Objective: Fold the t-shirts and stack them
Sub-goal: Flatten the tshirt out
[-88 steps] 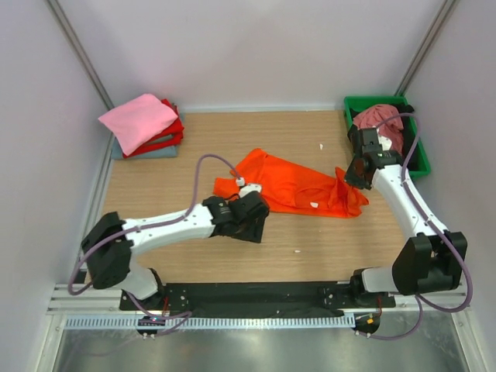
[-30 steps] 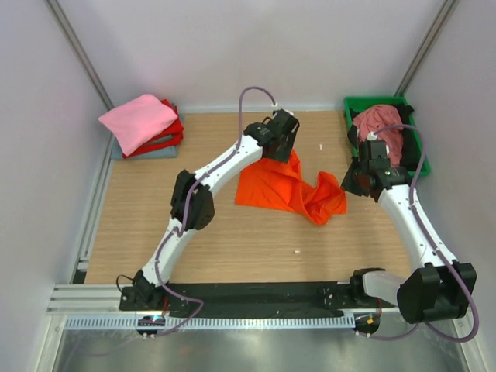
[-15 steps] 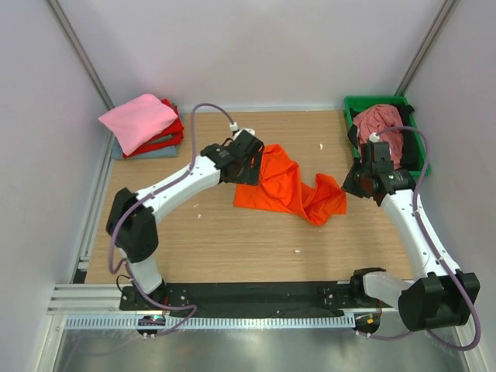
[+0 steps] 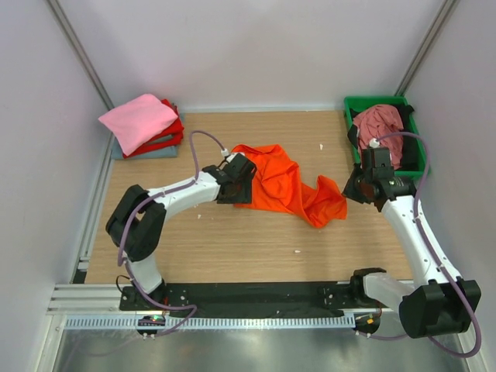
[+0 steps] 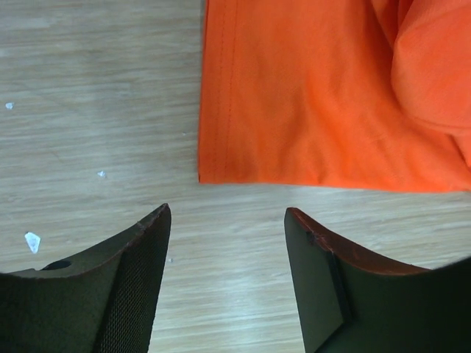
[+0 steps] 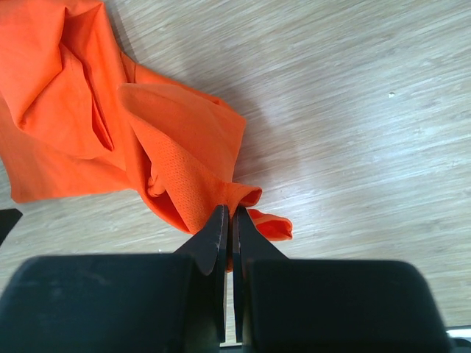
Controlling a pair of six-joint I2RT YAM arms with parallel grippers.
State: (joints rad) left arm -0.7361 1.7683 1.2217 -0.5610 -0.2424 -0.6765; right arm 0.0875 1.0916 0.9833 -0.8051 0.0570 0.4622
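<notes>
The bare wood at the back is outward of my right gripper. I should next lift my right gripper, carry the fold outward, then let go of it while the gripper is still high above the table.
A bright orange t-shirt (image 4: 283, 182) lies crumpled on the wooden table (image 4: 232, 240). My left gripper (image 4: 239, 186) is open and empty just off the shirt's left hem. In the left wrist view the shirt's corner (image 5: 309, 103) lies ahead of the spread fingers (image 5: 132, 272), with bare wood between them. My right gripper (image 4: 346, 194) is shut on a fold at the shirt's right end; the right wrist view shows the cloth (image 6: 184, 169) pinched at the gripper's (image 6: 229, 213) tips. Folded pink (image 4: 138, 120), red (image 4: 167, 139) and grey-blue (image 4: 147, 153) shirts are stacked at the back left.
A green tray (image 4: 372, 102) at the back right holds a dusty rose shirt (image 4: 377, 124) and some black cloth. Grey walls close in the table on three sides. Small white specks (image 5: 32, 241) lie on the wood.
My left arm has swung from the back of the table forward and left, and is now low beside the shirt's left hem. The shirt has bunched up a little. The right gripper has barely moved.
</notes>
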